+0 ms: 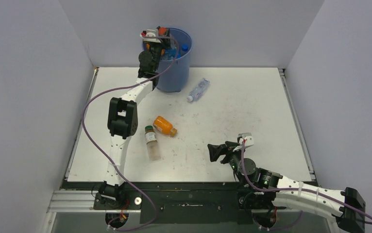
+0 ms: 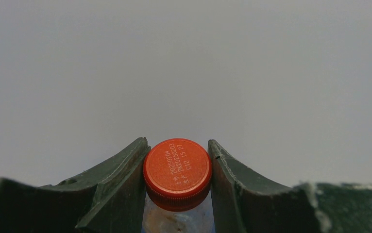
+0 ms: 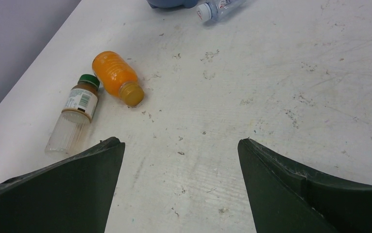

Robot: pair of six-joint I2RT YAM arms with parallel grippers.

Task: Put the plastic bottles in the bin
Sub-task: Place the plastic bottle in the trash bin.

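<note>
The clear bottle tilts down into the bin [image 1: 179,68] next, toward the blue-capped bottle, in my left gripper, before I release the clear bottle.
My left gripper [image 1: 158,37] hangs over the left rim of the blue bin [image 1: 179,68], shut on a clear bottle with a red cap [image 2: 177,167]; the left wrist view shows the jaws [image 2: 177,141] pressing the cap from both sides. A blue-capped bottle [image 1: 184,47] shows inside the bin. On the table lie an orange bottle [image 1: 164,125] [image 3: 117,77], a clear green-capped bottle [image 1: 152,143] [image 3: 75,119] and a clear blue-labelled bottle [image 1: 198,89] [image 3: 218,7]. My right gripper [image 1: 218,151] [image 3: 180,145] is open and empty, low over the table, right of the first two.
The white table [image 1: 252,111] is walled on the left, back and right. The bin stands at its far edge, left of centre. My left arm [image 1: 122,119] stretches along the left side, just beside the two nearest bottles.
</note>
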